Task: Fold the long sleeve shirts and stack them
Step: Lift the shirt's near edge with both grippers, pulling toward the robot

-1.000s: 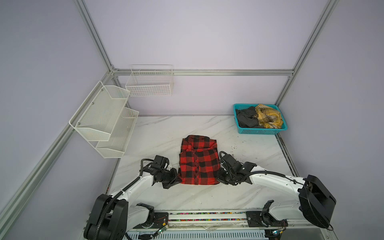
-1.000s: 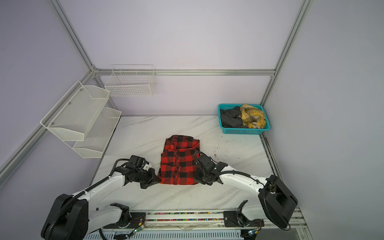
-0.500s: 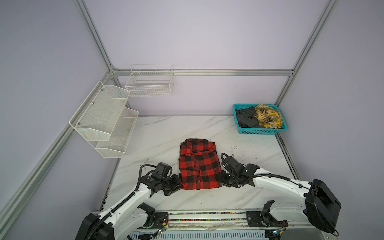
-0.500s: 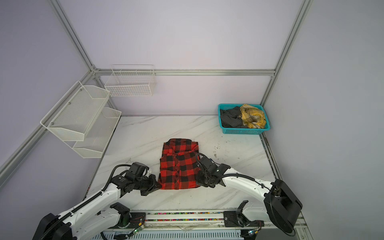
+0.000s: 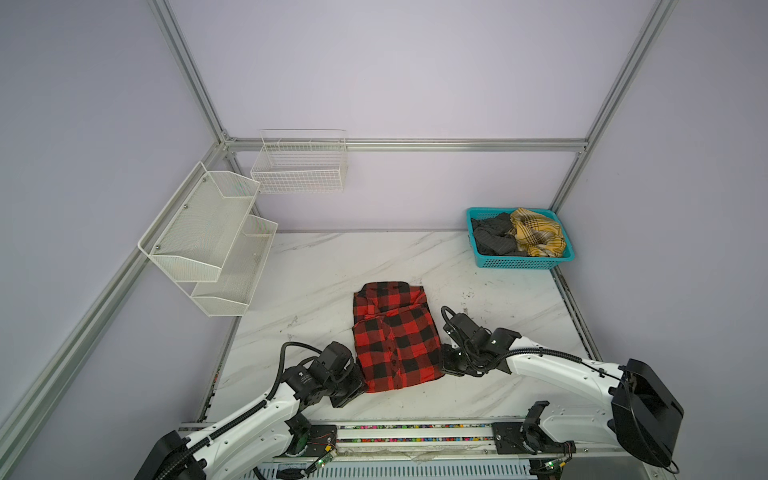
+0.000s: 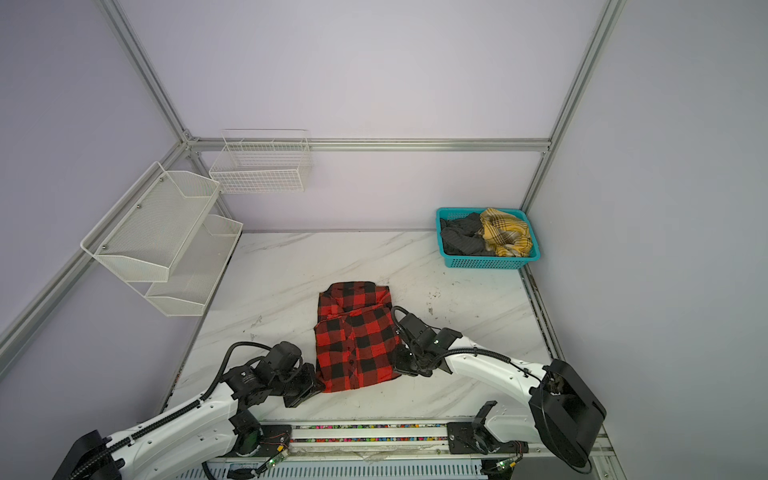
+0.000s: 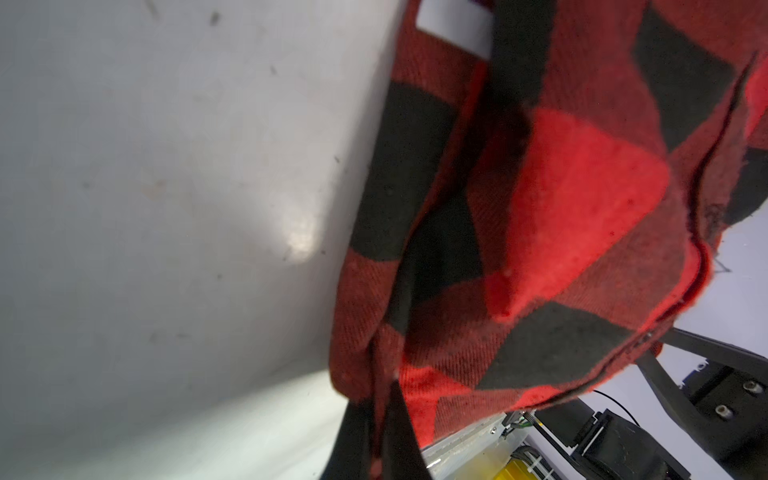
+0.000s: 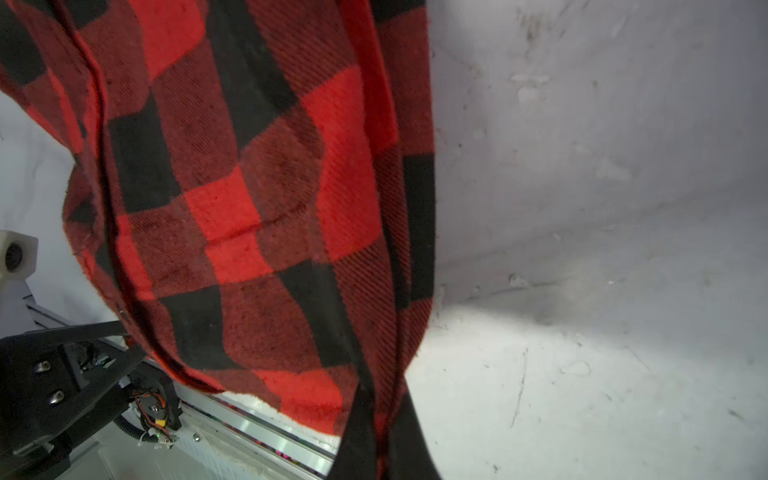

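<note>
My left gripper next swings up and outward, carries its pinched near corner over toward the collar end (image 5: 375,291) and releases it from above, as the shirt lies at full length.
A red-and-black checked long sleeve shirt (image 5: 395,336) (image 6: 357,338) lies folded into a rectangle near the table's front in both top views, its collar end toward the back. My left gripper (image 5: 360,384) (image 6: 320,384) is shut on the shirt's near left corner; in the left wrist view its jaws (image 7: 380,409) pinch a fold of the cloth (image 7: 540,216). My right gripper (image 5: 444,368) (image 6: 398,365) is shut on the near right corner, the cloth (image 8: 257,187) clamped between its jaws (image 8: 380,415). The held near edge hangs a little off the table.
A teal basket (image 5: 524,262) with a dark grey garment (image 5: 494,237) and a yellow plaid one (image 5: 538,237) stands at the back right. White mesh shelves (image 5: 208,237) hang on the left wall and a wire basket (image 5: 301,166) on the back wall. The rail (image 5: 415,428) runs along the front edge.
Both grippers have drawn back toward the front edge, still shut on the shirt's near corners, and the folded shirt has slid a little nearer with them.
</note>
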`<state>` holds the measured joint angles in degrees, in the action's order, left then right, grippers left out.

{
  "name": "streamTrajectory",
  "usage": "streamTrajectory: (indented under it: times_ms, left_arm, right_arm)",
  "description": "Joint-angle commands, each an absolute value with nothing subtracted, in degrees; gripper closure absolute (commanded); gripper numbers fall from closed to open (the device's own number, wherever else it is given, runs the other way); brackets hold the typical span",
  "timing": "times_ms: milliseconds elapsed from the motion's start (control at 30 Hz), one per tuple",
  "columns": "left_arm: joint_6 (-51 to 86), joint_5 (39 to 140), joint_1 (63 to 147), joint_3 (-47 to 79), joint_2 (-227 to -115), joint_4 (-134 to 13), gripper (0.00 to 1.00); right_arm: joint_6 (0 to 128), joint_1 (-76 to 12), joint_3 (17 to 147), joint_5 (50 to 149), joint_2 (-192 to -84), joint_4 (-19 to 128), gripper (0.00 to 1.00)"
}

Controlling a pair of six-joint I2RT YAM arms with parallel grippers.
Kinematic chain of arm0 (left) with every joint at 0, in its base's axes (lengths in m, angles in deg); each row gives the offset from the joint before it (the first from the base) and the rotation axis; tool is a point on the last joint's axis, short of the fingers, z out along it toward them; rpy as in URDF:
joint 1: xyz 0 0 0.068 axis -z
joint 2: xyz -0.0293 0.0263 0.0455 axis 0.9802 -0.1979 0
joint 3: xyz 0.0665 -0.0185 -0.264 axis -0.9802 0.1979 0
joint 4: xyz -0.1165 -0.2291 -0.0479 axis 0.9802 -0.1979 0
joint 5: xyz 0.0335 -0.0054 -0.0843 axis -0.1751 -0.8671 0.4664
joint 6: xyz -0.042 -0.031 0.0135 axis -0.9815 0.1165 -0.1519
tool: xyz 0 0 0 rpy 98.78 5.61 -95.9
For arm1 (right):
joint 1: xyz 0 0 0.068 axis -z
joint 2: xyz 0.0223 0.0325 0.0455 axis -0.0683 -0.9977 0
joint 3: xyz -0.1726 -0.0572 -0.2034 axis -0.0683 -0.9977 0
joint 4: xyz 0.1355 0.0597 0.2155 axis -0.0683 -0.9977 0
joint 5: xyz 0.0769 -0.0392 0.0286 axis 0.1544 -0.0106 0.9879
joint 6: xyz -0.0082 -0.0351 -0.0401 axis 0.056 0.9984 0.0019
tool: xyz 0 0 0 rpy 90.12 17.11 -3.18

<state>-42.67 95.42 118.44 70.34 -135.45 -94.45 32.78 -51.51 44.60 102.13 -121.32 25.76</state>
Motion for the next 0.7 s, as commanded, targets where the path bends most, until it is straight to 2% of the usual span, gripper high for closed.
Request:
streamTrajectory:
  times_ms: [0, 167, 400, 533, 667]
  left_arm:
    - [-48.66, 91.29, 120.77, 73.23, -132.18, -96.23, 1.0]
    - [-50.92, 89.88, 123.02, 70.44, -129.43, -97.7, 1.0]
    - [-52.27, 88.82, 124.62, 65.13, -131.02, -99.32, 1.0]
    - [-51.15, 86.12, 124.63, 59.86, -130.87, -102.32, 1.0]
    - [-50.22, 85.51, 124.63, 59.13, -132.61, -105.92, 1.0]
  right_arm:
    - [32.2, -51.12, 42.67, 100.83, -116.43, 19.19, 1.0]
    - [30.17, -51.19, 41.01, 103.14, -112.71, 16.33, 1.0]
    - [28.9, -51.19, 43.18, 105.52, -110.42, 14.18, 1.0]
    - [27.53, -51.19, 47.49, 104.89, -110.65, 12.55, 1.0]
    - [28.44, -51.14, 45.48, 104.71, -111.88, 13.35, 1.0]
